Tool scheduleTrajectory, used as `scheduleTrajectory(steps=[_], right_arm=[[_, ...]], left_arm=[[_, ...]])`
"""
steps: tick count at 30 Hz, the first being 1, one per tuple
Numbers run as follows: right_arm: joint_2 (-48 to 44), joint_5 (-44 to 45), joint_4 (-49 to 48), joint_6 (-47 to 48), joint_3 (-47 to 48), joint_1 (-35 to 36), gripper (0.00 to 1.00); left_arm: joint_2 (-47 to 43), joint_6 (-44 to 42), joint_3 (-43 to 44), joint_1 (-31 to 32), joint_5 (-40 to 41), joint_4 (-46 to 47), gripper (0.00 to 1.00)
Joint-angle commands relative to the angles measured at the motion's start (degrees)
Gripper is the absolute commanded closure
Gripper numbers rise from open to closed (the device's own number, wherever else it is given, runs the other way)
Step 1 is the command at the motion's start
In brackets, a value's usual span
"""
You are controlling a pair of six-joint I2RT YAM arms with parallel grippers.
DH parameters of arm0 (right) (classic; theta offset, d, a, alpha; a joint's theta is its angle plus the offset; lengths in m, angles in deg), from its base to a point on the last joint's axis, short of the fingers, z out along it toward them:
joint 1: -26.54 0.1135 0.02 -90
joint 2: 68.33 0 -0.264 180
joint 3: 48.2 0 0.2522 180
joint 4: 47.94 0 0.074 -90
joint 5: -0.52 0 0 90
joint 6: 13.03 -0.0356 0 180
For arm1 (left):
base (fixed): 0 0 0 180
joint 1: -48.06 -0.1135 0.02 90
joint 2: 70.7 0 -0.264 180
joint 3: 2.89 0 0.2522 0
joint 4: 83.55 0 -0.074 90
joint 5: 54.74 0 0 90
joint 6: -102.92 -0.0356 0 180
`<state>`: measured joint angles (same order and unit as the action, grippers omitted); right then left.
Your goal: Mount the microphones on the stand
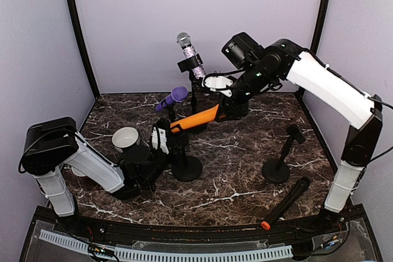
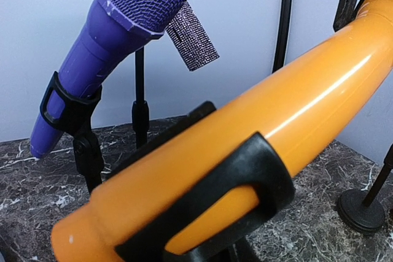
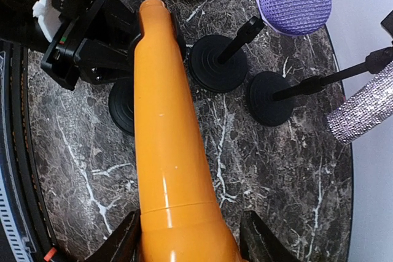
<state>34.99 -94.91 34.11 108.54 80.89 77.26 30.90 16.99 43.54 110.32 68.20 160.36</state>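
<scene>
My right gripper carries the clipped orange microphone and its stand outward onto the bare marble beside the lilac microphone's stand next and releases them.
The all-orange microphone (image 1: 196,119) slants up to the right, its tail seated in the black clip (image 2: 270,176) of the front stand (image 1: 187,168). My right gripper (image 1: 222,110) is shut on its thick head end, with its fingers (image 3: 123,240) on either side of the body (image 3: 163,121). My left gripper (image 1: 171,142) holds this stand's pole just under the clip; its fingertips are out of the left wrist view. The purple microphone (image 1: 172,97) and the glittery lilac one (image 1: 190,53) sit clipped in stands behind. The black microphone with an orange end (image 1: 285,200) lies at the front right.
An empty stand (image 1: 279,161) with a bare clip stands right of centre. A white bowl (image 1: 124,139) sits by my left arm. The round bases of the rear stands (image 3: 218,62) crowd the middle of the marble table. White walls close three sides.
</scene>
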Motion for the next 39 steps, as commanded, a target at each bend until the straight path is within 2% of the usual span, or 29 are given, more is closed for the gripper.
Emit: scheduleTrajectory(steps=[1,19,28,29,31,32,34,39], right_arm=[[8.7,-19.6,-8.6,-6.2,-2.6,5.3,1.0],[12.2,-21.9,-10.2,-11.4,-1.7,5.2,1.0],[8.8,-21.4,-11.5,-12.3,-2.6,3.5,1.0],[8.4,-21.5,-11.7,-12.5,-2.8,3.2,1.0],[7.5,-21.7,-12.1,-13.0,-3.0,2.6,1.0],[6.7,-21.9,-12.5,-13.4,-3.2,2.1,1.0],[5.0,-21.9,-13.5,-14.0,-3.9,1.1,1.0],[-0.7,-19.5,-16.7,-13.9,-6.9,-1.9,1.0]], left_arm=[[0.0,-4.6,5.5,3.4,-17.0,3.4,1.0],[0.4,-4.3,5.9,3.5,-17.8,3.3,1.0],[0.4,-3.1,4.6,3.4,-14.7,5.3,1.0],[0.4,-2.6,4.3,3.4,-13.4,5.7,0.91],[0.3,-2.0,3.8,3.5,-9.5,7.1,0.64],[0.1,-1.9,3.5,3.5,-8.4,7.6,0.58],[-0.7,-2.5,3.0,3.5,-7.1,7.8,0.51],[-3.3,-2.9,2.5,3.8,-5.5,4.4,0.48]])
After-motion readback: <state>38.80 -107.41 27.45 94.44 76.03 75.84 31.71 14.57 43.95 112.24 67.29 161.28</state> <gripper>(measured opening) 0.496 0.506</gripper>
